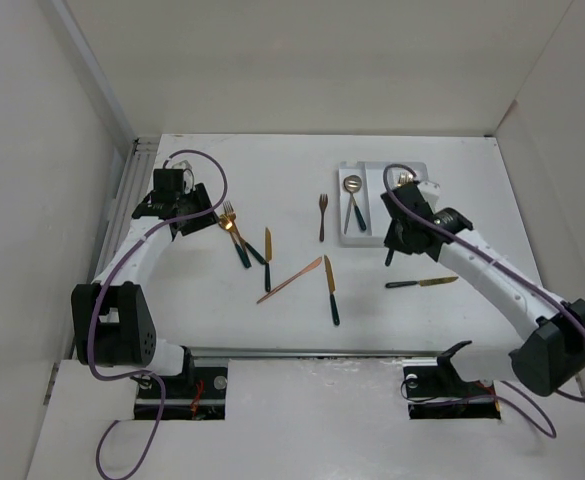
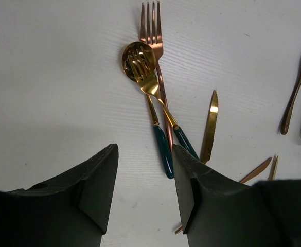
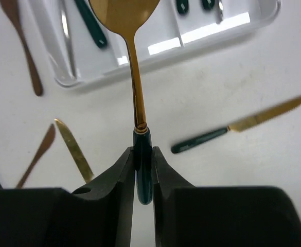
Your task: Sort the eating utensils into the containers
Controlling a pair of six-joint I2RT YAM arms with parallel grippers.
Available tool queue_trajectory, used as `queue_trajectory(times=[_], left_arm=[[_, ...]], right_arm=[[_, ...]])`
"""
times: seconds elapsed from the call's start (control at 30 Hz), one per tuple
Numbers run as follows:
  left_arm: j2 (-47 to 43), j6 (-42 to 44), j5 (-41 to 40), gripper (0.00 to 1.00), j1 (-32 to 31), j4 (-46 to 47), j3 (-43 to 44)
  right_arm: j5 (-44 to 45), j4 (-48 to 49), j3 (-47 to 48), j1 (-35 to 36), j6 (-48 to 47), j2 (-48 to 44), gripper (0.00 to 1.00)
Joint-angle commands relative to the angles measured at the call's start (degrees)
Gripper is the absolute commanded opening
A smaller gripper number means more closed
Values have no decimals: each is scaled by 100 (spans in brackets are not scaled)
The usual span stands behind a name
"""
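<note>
My right gripper holds the gold spoon. Next, it will move outward and to its left in the top view to the silver spoon's compartment (image 1: 354,212) (image 3: 87,57), then go down and release the gold spoon beside the silver spoon.
The white tray (image 1: 364,240) stands at the back right and holds a silver spoon (image 1: 351,186) and other green-handled utensils. My right gripper (image 3: 143,154) is shut on the dark green handle of a gold spoon (image 3: 136,87). It holds the spoon above the table just before the tray's near edge (image 3: 160,47). My left gripper (image 2: 145,154) is open and empty, hovering over bare table just left of a pile made of a gold spoon (image 2: 138,59), a gold fork (image 2: 150,83) and a copper fork (image 2: 152,25). In the top view it (image 1: 179,208) is at the left.
Loose on the table are a copper fork (image 1: 322,216), a gold knife (image 1: 268,256), a copper knife (image 1: 290,280), a green-handled gold knife (image 1: 330,290) and another knife (image 1: 422,283) near my right arm. White walls enclose the table.
</note>
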Motion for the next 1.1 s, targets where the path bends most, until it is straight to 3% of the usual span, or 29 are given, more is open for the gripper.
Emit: queue_trajectory(times=[0.0, 0.17, 0.33, 0.63, 0.73, 0.77, 0.9, 1.07], left_arm=[[-241, -31, 90, 44, -13, 143, -64], [-241, -31, 29, 44, -13, 143, -64], [-355, -31, -76, 44, -13, 143, -11], [-408, 22, -130, 45, 40, 143, -73], [-408, 22, -130, 45, 40, 143, -73], [-408, 22, -130, 45, 40, 143, -73], [-408, 22, -77, 45, 40, 143, -125], [-408, 22, -77, 45, 40, 143, -126]], right_arm=[[330, 519, 802, 100, -1241, 585, 0], [840, 643, 2341, 100, -2093, 2516, 0], [893, 723, 3711, -22, -2342, 3767, 0], [410, 661, 4031, -128, -2255, 4612, 0], [94, 600, 3882, -128, -2114, 4674, 22], [32, 599, 3882, -128, -2027, 4674, 37], [31, 599, 3750, -128, -1860, 4341, 63], [531, 363, 3417, -181, -1035, 3358, 76]])
